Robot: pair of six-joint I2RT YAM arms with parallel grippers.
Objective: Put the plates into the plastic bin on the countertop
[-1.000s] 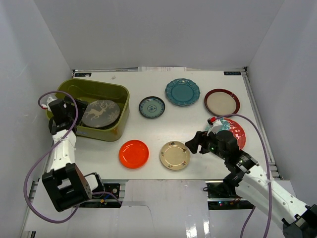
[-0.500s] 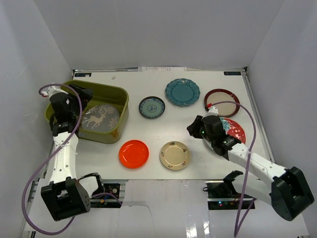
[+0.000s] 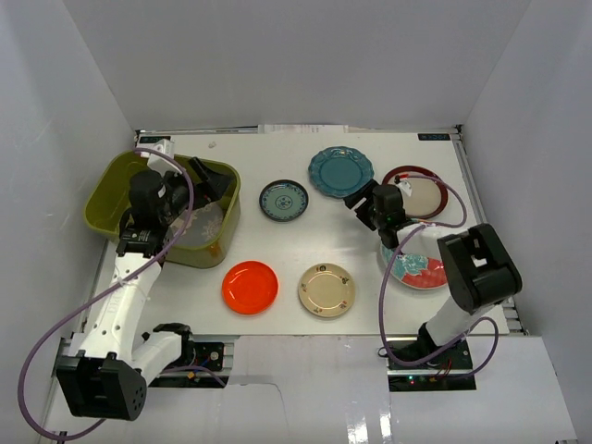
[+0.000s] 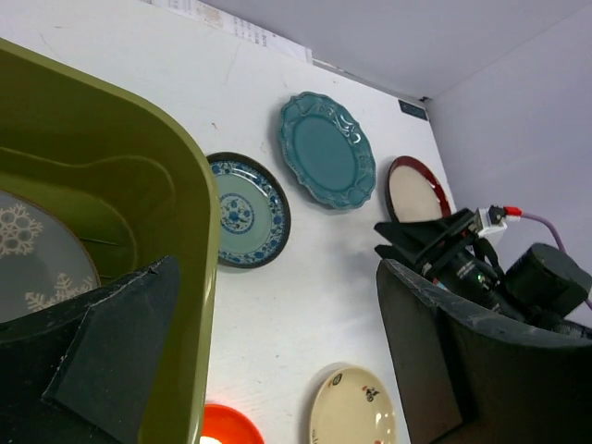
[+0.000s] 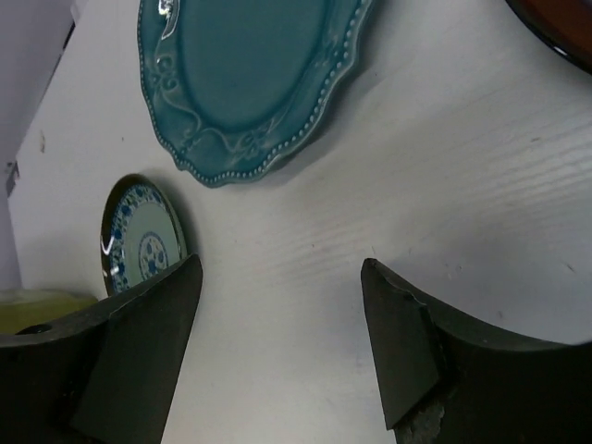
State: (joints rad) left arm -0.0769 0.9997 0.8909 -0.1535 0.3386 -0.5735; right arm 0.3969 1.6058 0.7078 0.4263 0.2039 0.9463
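Observation:
My right gripper moves down outward onto the near rim of the teal scalloped plate next, because its open fingers still hover over bare countertop beside that rim.
The olive-green plastic bin (image 3: 111, 203) stands at the left of the white countertop (image 3: 277, 245), with the grey plate with a drawing (image 3: 205, 224) lying in it. My left gripper (image 3: 211, 180) is open and empty over the bin's right wall (image 4: 199, 240). My right gripper (image 3: 356, 197) is open and empty over bare countertop, just below the teal scalloped plate (image 3: 341, 171) (image 5: 245, 74). The small teal patterned plate (image 3: 283, 200), orange-red plate (image 3: 250, 287), cream-yellow plate (image 3: 326, 289) and red-teal plate (image 3: 421, 270) lie on the countertop. The maroon-rimmed cream plate (image 3: 421, 192) is partly behind my right arm.
White walls close in the countertop on the left, back and right. My right arm's cable loops over the red-teal plate. In the left wrist view the right arm (image 4: 481, 268) shows just past the right finger.
My left gripper swung from the bin's left side to its right wall. My right gripper moved from near the cream-yellow plate up to just below the teal scalloped plate. The grey plate dropped flat into the bin; no other plate moved.

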